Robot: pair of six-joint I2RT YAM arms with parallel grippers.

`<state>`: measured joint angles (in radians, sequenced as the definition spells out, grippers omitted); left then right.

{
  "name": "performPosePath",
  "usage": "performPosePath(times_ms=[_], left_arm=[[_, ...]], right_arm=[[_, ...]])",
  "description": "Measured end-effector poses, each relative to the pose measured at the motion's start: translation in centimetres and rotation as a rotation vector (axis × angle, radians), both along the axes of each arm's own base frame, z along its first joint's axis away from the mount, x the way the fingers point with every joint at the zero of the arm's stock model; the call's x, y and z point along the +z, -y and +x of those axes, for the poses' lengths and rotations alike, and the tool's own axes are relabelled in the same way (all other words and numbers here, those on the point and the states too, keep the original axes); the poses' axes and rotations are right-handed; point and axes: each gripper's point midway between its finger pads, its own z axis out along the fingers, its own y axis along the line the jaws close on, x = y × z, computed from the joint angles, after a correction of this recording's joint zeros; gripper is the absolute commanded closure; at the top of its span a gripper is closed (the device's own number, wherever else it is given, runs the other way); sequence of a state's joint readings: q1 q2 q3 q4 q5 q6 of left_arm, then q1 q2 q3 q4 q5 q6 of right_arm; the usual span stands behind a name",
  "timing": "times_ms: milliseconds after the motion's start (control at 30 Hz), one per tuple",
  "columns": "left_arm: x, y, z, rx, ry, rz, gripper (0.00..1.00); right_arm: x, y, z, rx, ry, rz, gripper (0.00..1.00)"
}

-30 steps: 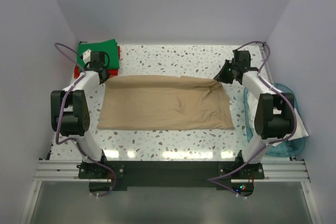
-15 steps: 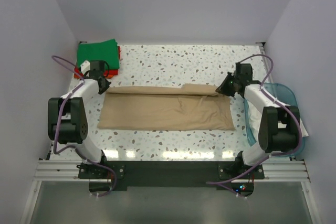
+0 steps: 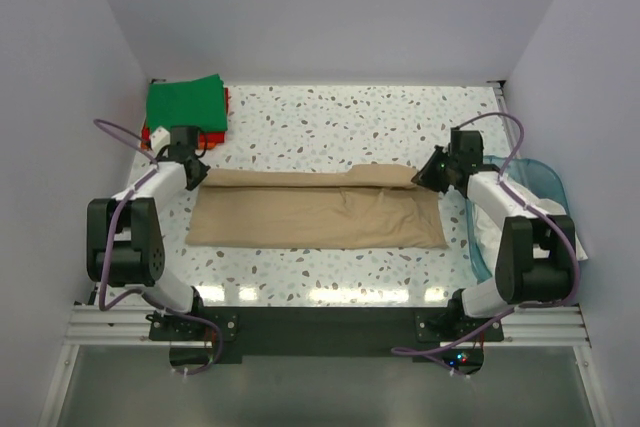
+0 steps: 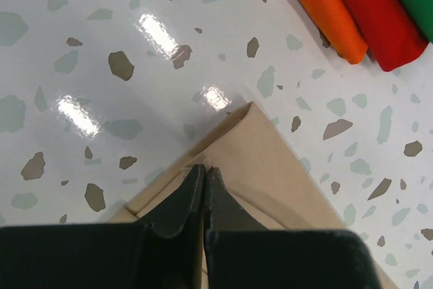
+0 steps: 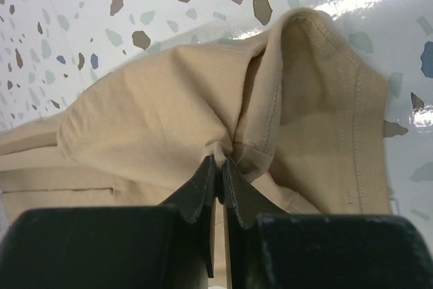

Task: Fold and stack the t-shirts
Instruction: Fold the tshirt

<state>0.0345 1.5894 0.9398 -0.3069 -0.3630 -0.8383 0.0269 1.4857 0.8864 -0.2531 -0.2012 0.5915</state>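
Next, my right gripper draws the bunched fold (image 3: 414,186) back a little, low, and opens, as the far edge is only narrowly folded over the tan-beige t-shirt (image 3: 315,209).
The tan-beige t-shirt (image 3: 315,209) lies spread across the middle of the table, its far edge folded over toward the front. My left gripper (image 3: 196,175) is shut on its far-left corner (image 4: 252,160), held low over the cloth. My right gripper (image 3: 428,174) is shut on a bunched fold at the far-right corner (image 5: 223,143), by a stitched hem. A folded bright green t-shirt (image 3: 185,102) lies on a red-orange one (image 3: 150,134) at the far left corner; their folded edges also show in the left wrist view (image 4: 369,11). A whitish shirt (image 3: 495,215) lies in the tub.
A translucent blue plastic tub (image 3: 535,179) stands at the right table edge, close beside my right arm. The speckled white tabletop (image 3: 340,112) stretches behind the shirt. Purple-grey walls close in the back and both sides.
Both grippers have drawn the shirt's far edge toward the front, folding it over itself. The shirt is now a narrower band.
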Motion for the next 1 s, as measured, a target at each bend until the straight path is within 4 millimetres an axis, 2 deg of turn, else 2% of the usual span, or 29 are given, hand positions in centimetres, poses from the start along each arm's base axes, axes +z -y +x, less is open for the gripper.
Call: performPosePath(times_ms=[400, 500, 533, 567, 600, 633, 667, 733, 900, 1000], left_arm=[[-1.3, -0.2, -2.3, 0.029, -0.024, -0.014, 0.98], [-1.5, -0.1, -2.5, 0.036, -0.021, -0.024, 0.85], [-1.6, -0.1, -2.6, 0.037, -0.019, -0.029, 0.73], [-1.7, 0.0, -2.8, 0.037, -0.017, -0.033, 0.69], [-1.7, 0.0, -3.0, 0.043, -0.011, -0.041, 0.64], [-1.7, 0.0, -3.2, 0.048, -0.006, -0.046, 0.55], [-1.6, 0.0, -3.4, 0.052, 0.002, -0.051, 0.52], [-1.0, 0.1, -3.7, 0.056, 0.025, -0.059, 0.47], [1.4, 0.5, -3.1, 0.038, 0.112, -0.078, 0.45], [2.0, 1.1, -2.6, 0.013, 0.139, -0.099, 0.45]], right_arm=[[-1.2, 0.0, -1.7, -0.002, -0.017, 0.003, 0.93], [-1.6, -0.1, -2.1, -0.006, -0.025, 0.011, 0.85], [-1.8, -0.1, -2.2, -0.006, -0.027, 0.013, 0.81], [-2.0, -0.1, -2.4, -0.005, -0.032, 0.015, 0.71], [-2.1, -0.1, -2.6, -0.006, -0.035, 0.017, 0.66], [-2.1, -0.1, -2.8, -0.005, -0.036, 0.017, 0.62], [-2.1, -0.1, -3.0, -0.004, -0.034, 0.017, 0.57], [-1.7, -0.1, -3.3, -0.003, -0.021, 0.015, 0.53], [0.3, -0.1, -3.0, -0.002, 0.046, 0.013, 0.52], [0.9, -0.1, -2.5, 0.001, 0.057, 0.001, 0.52]])
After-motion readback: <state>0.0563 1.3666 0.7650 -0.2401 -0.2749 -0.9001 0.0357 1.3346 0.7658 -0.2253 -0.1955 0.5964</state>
